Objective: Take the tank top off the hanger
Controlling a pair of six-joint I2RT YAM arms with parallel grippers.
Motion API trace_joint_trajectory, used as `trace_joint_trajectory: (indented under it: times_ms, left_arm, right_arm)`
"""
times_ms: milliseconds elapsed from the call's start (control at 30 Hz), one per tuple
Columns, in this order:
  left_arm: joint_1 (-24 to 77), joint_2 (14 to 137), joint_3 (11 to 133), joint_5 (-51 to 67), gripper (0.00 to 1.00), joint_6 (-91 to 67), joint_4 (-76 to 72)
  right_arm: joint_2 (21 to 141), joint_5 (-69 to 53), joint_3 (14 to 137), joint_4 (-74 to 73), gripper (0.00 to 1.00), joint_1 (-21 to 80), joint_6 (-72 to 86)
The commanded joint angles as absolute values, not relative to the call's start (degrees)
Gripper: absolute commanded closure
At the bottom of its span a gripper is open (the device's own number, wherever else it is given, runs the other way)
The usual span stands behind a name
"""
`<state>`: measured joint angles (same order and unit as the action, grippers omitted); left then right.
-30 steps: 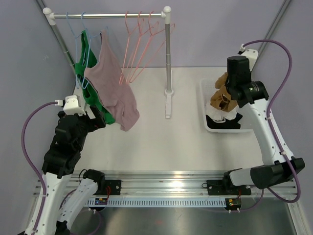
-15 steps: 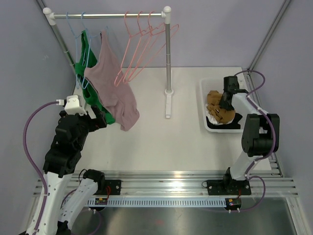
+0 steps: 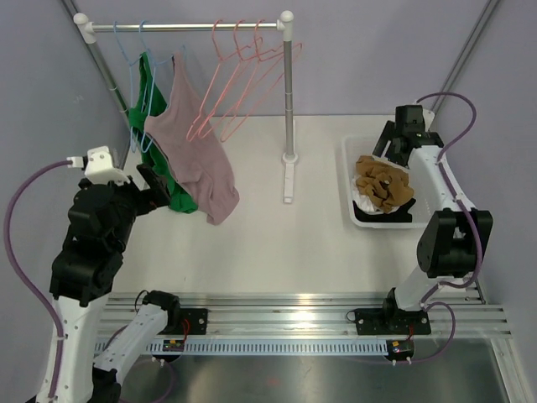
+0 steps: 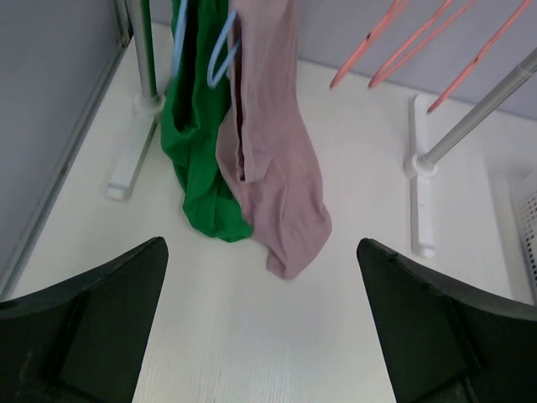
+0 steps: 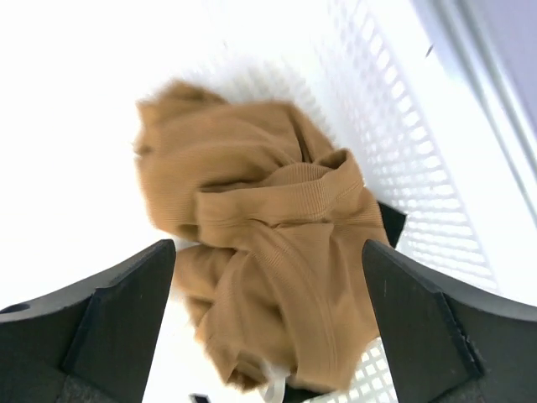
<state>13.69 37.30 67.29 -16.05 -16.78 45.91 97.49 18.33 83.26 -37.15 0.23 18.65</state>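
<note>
The robot will next move its left gripper outward to the mauve tank top's blue hanger, onto its near arm's wire (image 3: 152,91) (image 4: 224,37), which is bare of cloth.
A mauve tank top (image 3: 191,155) hangs from a blue hanger (image 3: 180,52) on the rail, beside a green tank top (image 3: 148,88) on another blue hanger. My left gripper (image 3: 158,188) is open and empty, high and just left of the garments' hems. In the left wrist view the mauve tank top (image 4: 277,168) and the green tank top (image 4: 197,172) hang ahead of the open gripper (image 4: 262,336). My right gripper (image 3: 390,148) is open above the white basket (image 3: 347,180). A brown garment (image 5: 268,243) lies loose below the right gripper (image 5: 268,336).
Three empty pink hangers (image 3: 237,80) hang at the rail's right end. The rack's right post (image 3: 289,101) and its foot (image 3: 289,180) stand mid-table, and the left post (image 4: 144,50) stands by the purple wall. A dark garment (image 3: 394,211) lies under the brown garment (image 3: 382,183).
My right gripper has opened and let the brown garment drop into the basket, then drawn back towards the basket's far edge. My left arm has risen a little.
</note>
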Motion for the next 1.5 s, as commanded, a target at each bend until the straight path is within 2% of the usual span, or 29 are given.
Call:
trace_joint_trajectory:
  times_ms: [0, 67, 133, 300, 400, 633, 767, 933, 1000, 1100, 1133, 1167, 1333, 1367, 1433, 1467]
  left_arm:
    - [13.36, 42.44, 79.51, -18.63, 0.01, -17.58, 48.42]
    - [13.36, 46.92, 85.74, -18.46, 0.01, -16.62, 50.18]
    - [13.36, 51.12, 88.58, -17.32, 0.01, -14.86, 49.4]
    - [12.92, 63.17, 101.76, -16.18, 0.01, -11.61, 52.38]
    - [11.52, 70.3, 109.58, -14.51, 0.01, -9.76, 53.09]
    - [5.02, 84.88, 121.18, -3.96, 0.01, -7.38, 49.83]
    - [1.33, 92.71, 129.71, -0.36, 0.01, -6.51, 50.54]
    - [-2.54, 98.16, 130.25, 1.84, 0.01, -5.62, 48.25]
    - [-4.12, 99.4, 129.91, 6.14, 0.04, -6.06, 47.73]
    - [-6.85, 102.38, 130.6, 12.99, 0.17, -7.91, 46.85]
    - [-7.03, 103.09, 130.87, 13.79, 0.28, -8.26, 47.02]
    - [-7.03, 104.14, 131.13, 15.36, 0.33, -8.26, 46.93]
    - [-7.03, 106.43, 132.8, 16.53, 0.46, -8.79, 46.5]
    - [-7.12, 106.61, 132.8, 16.52, 0.56, -8.96, 46.32]
    - [-7.03, 107.31, 133.15, 16.7, 0.64, -9.49, 46.49]
    - [-7.12, 107.49, 133.5, 16.87, 0.76, -9.67, 46.67]
  right_arm:
    - [89.92, 20.05, 90.43, -42.89, 0.0, 0.53, 17.84]
    - [85.37, 18.46, 90.01, -43.5, 0.0, 0.44, 17.93]
    - [80.62, 11.55, 87.21, -42.2, 0.0, 0.53, 18.72]
    - [58.65, -17.42, 66.47, -25.33, 0.01, 0.44, 23.72]
    - [50.64, -25.45, 58.99, -21.45, 0.01, 0.44, 27.59]
    - [44.92, -35.59, 53.0, -22.76, 0.1, 0.53, 28.83]
    - [42.11, -37.88, 50.98, -21.27, 0.1, 0.44, 30.23]
    - [41.05, -38.32, 50.8, -21.62, 0.11, 1.14, 29.97]
    - [41.13, -38.5, 50.8, -21.45, 0.11, 1.4, 30.15]
    - [41.31, -38.58, 50.8, -21.09, 0.12, 1.67, 30.24]
    - [41.4, -38.5, 50.8, -21.18, 0.12, 1.76, 30.15]
    - [41.57, -38.5, 50.89, -21.27, 0.12, 1.76, 30.06]
    - [42.1, -38.41, 51.24, -21.62, 0.14, 2.11, 30.15]
    - [42.1, -38.32, 51.24, -21.71, 0.14, 2.11, 30.15]
    - [42.1, -38.23, 51.33, -21.88, 0.14, 2.29, 30.15]
    - [42.19, -38.15, 51.42, -21.97, 0.14, 2.29, 30.06]
